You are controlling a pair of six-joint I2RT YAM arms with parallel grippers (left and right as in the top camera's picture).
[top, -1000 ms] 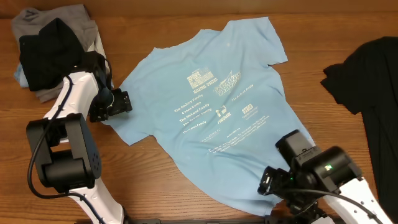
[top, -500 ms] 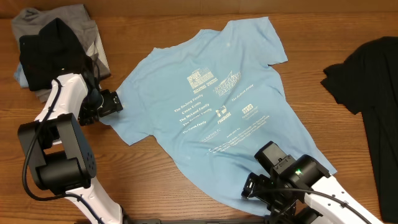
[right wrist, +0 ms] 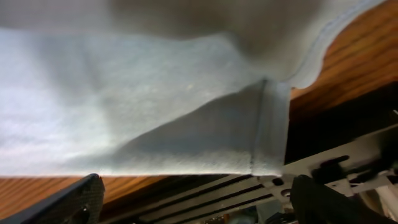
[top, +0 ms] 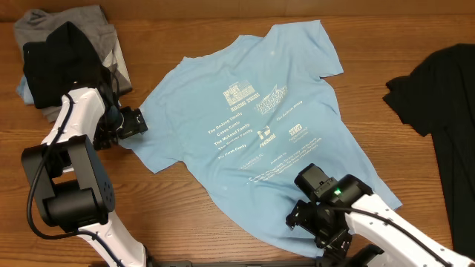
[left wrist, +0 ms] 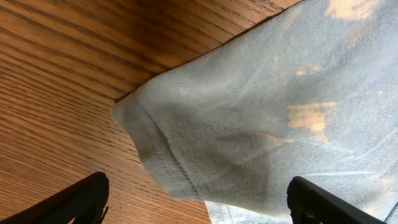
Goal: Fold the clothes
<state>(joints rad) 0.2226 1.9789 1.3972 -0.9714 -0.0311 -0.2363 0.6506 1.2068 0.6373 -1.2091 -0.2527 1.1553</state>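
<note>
The shirt's hem corner [top: 314, 253] [right wrist: 265, 163] by the table's front edge lies below the right gripper, just past its open fingers, so the gripper will come down onto that corner next.
A light blue T-shirt [top: 252, 126] with small white print lies spread flat on the wooden table. My left gripper [top: 139, 122] is open at the shirt's left sleeve; its wrist view shows the sleeve's hemmed corner [left wrist: 155, 143] between the open fingers [left wrist: 199, 202]. My right gripper [top: 300, 216] is open at the shirt's bottom hem near the front edge; its wrist view shows the hem corner [right wrist: 267, 143] above the open fingers [right wrist: 199, 199]. A plain black shirt [top: 438, 96] lies at the right. Folded grey and black shirts [top: 63, 52] are stacked at the back left.
The table's front edge [right wrist: 186, 186] runs just under the right gripper, with a metal frame [right wrist: 336, 168] below it. The black shirt covers the table's right side. The stack sits close behind the left arm [top: 74, 126].
My right arm has lowered toward the shirt's bottom hem. My left gripper moved slightly left to the sleeve's edge a second ago, then stayed still.
</note>
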